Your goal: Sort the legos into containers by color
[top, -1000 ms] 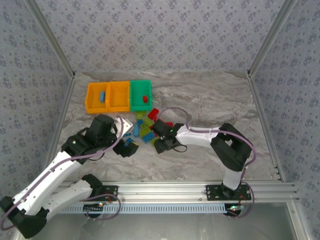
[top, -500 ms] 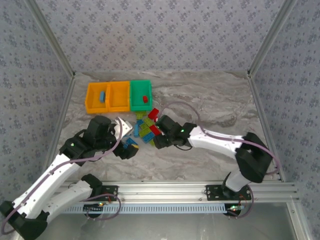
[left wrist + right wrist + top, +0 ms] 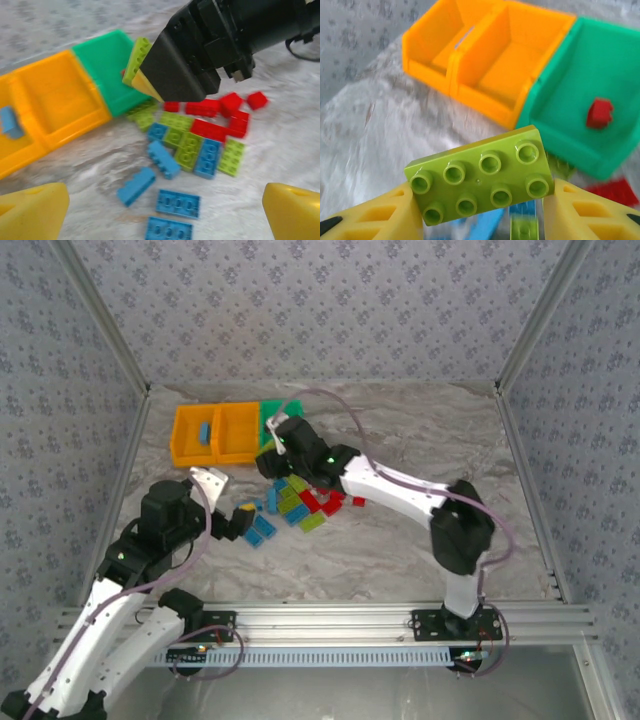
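Observation:
The middle orange bin (image 3: 505, 70) is empty, so next my right gripper should move outward over that bin and release the lime lego (image 3: 480, 175) there.
My right gripper (image 3: 482, 202) is shut on a lime green lego (image 3: 480, 175), held studs up between the yellow fingers (image 3: 590, 212). It hangs just in front of the joined containers, near the seam of the middle orange bin (image 3: 505, 65) and the green bin (image 3: 580, 80), which holds a red lego (image 3: 599, 112). From above, the right gripper (image 3: 272, 458) covers part of the green bin (image 3: 290, 410). My left gripper (image 3: 165, 220) is open above blue legos (image 3: 177, 202), with nothing between its fingers. The left orange bin (image 3: 20, 105) holds a blue lego (image 3: 10, 122).
The loose pile of red, lime and blue legos (image 3: 305, 502) lies on the marble table between the arms. Two flat blue legos (image 3: 262, 530) sit beside the left gripper (image 3: 243, 522). Aluminium posts and patterned walls ring the table.
The right gripper has risen from the pile with the lime lego and swung back-left to the bins. The left arm has drawn back toward the left.

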Controlling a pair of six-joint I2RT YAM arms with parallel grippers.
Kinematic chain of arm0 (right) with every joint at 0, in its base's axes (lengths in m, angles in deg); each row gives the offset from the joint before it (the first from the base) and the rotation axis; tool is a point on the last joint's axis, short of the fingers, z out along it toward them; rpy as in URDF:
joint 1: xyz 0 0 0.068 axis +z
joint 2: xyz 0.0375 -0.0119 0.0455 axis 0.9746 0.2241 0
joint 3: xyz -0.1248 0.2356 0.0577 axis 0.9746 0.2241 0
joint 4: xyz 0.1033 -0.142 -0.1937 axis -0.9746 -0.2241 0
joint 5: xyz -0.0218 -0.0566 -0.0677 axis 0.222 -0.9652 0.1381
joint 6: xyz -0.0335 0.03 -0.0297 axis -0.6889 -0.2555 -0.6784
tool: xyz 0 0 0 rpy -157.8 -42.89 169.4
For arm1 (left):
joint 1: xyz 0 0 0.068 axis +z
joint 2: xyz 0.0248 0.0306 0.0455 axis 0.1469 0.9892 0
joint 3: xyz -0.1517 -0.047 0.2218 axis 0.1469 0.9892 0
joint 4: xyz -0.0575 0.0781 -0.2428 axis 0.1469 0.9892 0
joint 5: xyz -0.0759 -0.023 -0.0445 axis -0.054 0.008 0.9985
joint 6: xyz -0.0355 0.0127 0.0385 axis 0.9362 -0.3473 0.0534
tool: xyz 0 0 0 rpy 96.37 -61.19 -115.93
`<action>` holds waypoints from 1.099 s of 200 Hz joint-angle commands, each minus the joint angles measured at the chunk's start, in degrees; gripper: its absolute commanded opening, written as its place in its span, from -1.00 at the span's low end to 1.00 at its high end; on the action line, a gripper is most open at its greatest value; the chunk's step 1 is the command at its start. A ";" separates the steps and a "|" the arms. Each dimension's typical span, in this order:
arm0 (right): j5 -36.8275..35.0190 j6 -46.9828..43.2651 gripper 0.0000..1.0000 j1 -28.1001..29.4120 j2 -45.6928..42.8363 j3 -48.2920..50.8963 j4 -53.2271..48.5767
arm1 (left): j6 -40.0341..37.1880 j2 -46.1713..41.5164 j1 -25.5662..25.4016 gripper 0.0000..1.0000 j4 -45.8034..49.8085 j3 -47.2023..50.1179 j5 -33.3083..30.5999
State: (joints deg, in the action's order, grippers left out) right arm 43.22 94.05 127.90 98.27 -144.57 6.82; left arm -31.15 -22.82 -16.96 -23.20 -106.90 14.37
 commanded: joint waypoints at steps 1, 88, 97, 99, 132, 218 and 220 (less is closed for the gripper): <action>2.73 -2.17 0.01 -2.75 9.52 -9.81 1.54 | 3.09 -1.12 2.80 0.99 -2.69 0.15 -6.90; 3.15 -5.10 0.28 -5.17 42.48 -57.35 -14.12 | 3.13 -1.13 10.22 0.98 -2.16 0.64 -8.11; 3.50 -4.81 0.49 -5.31 42.39 -57.19 -13.82 | 3.18 -1.13 10.66 0.98 -2.36 0.63 -7.91; 3.54 -4.81 0.52 -5.32 42.32 -57.25 -13.85 | 3.19 -1.13 10.74 0.98 -2.37 0.60 -7.75; 5.45 -5.38 0.61 -5.41 38.44 -57.14 -16.68 | 3.70 -0.81 13.06 0.98 -2.91 0.72 -5.49; 9.69 -6.59 0.66 -4.37 -0.15 -17.40 -20.65 | 7.28 3.14 13.98 0.98 -4.18 1.07 -6.33; 9.68 -6.57 0.66 -4.38 -0.99 -15.71 -20.19 | 7.45 3.46 13.98 0.99 -4.30 1.04 -6.19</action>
State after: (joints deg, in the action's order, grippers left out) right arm 51.17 88.24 123.02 110.67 -174.06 -13.23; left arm -26.49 -21.69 -3.54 -24.80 -106.22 7.96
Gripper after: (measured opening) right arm 0.822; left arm 0.992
